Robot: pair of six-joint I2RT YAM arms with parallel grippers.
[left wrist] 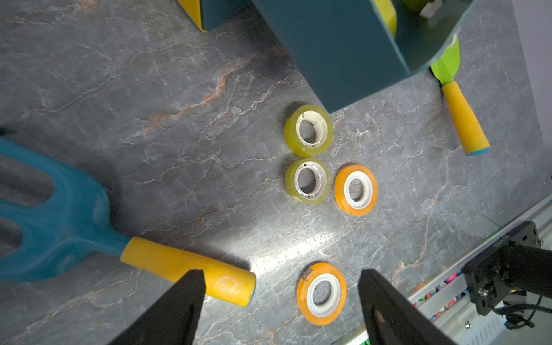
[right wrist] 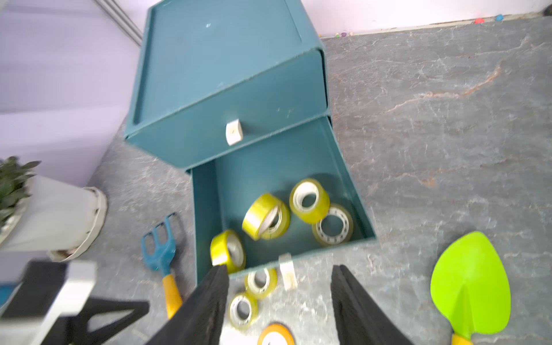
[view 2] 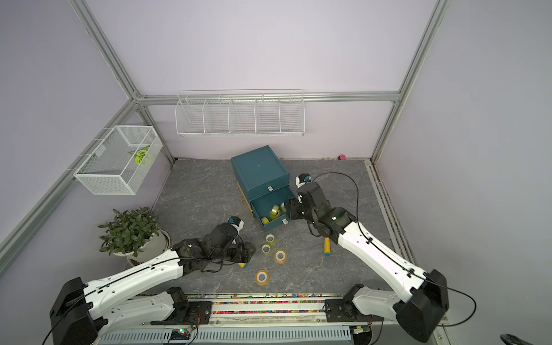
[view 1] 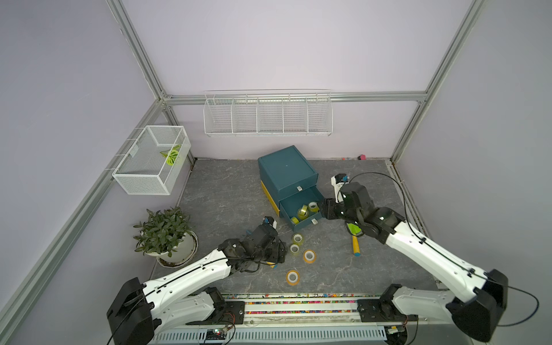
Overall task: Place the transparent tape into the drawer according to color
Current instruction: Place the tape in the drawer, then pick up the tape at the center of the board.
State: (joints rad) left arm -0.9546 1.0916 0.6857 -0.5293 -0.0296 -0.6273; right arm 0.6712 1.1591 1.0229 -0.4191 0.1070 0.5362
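My left gripper moves down and toward the open drawer next, around the nearer yellow-green roll (left wrist: 307, 181), because its color matches the rolls already lying inside.
The teal cabinet's lower drawer (view 1: 305, 226) stands pulled out, and several yellow-green transparent tape rolls (view 1: 303, 212) (right wrist: 265, 216) lie inside it. In front of it on the table lie two yellow-green rolls (view 1: 297, 238) (view 1: 294, 248) and two orange rolls (view 1: 309, 256) (view 1: 293, 277). My left gripper (view 1: 280, 252) (left wrist: 280, 273) hovers open just left of these rolls, with nothing between its fingers; the nearer orange roll (left wrist: 322, 294) lies below the gap. My right gripper (view 1: 325, 209) (right wrist: 280, 268) is open and empty at the drawer's right front corner.
A blue toy rake with a yellow handle (left wrist: 185, 265) lies under my left gripper. A green toy trowel (view 1: 355, 237) (right wrist: 470, 283) lies right of the drawer under my right arm. A potted plant (view 1: 167, 233) stands at the left. White wire baskets (view 1: 152, 167) (view 1: 267, 116) hang on the walls.
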